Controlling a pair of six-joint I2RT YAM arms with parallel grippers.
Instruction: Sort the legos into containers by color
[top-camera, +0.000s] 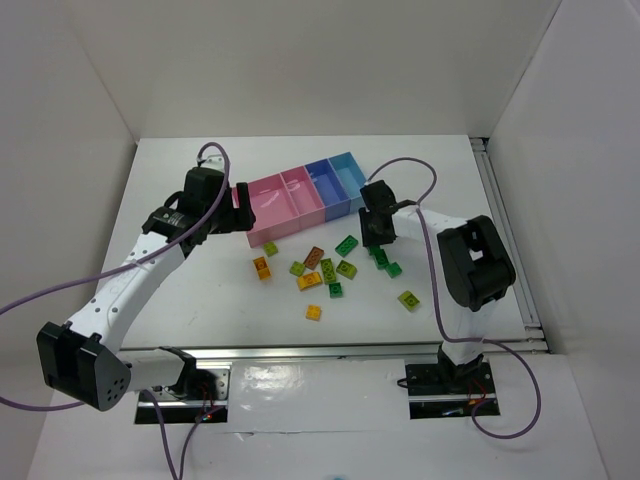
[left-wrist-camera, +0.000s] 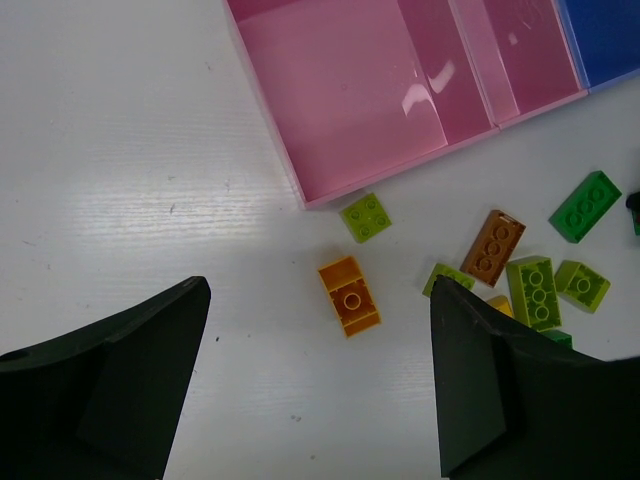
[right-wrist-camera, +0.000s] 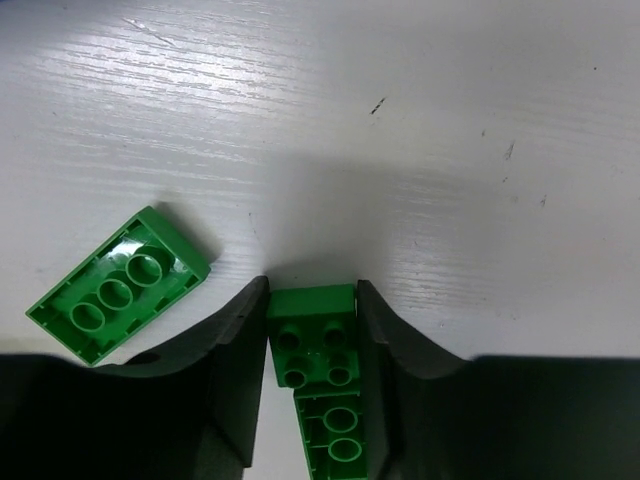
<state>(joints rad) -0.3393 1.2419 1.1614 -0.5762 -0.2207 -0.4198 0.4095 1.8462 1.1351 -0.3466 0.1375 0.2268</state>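
Observation:
My right gripper is holding the dark green brick low. Next it will lift the brick above the rim of the light blue container (top-camera: 350, 175), move outward over it and release, since the container stands outward.
My right gripper (right-wrist-camera: 312, 330) is shut on a dark green lego (right-wrist-camera: 312, 345) low over the table; a second dark green brick (right-wrist-camera: 335, 440) lies just in front of it, and an overturned green brick (right-wrist-camera: 115, 290) lies to its left. From above, the right gripper (top-camera: 378, 240) sits in front of the light blue container (top-camera: 350, 175). My left gripper (left-wrist-camera: 320, 400) is open with nothing in it, short of an overturned orange lego (left-wrist-camera: 349, 295) and near the pink container's (left-wrist-camera: 350, 90) front corner. From above, the left gripper (top-camera: 238, 215) is beside the pink bin (top-camera: 265, 205).
Loose bricks lie in front of the bins: lime (left-wrist-camera: 365, 217), brown (left-wrist-camera: 493, 246), lime (left-wrist-camera: 533, 290), dark green (left-wrist-camera: 585, 206). Further out lie an orange brick (top-camera: 314, 312) and a lime one (top-camera: 409, 299). The darker blue bin (top-camera: 325, 180) stands between pink and light blue.

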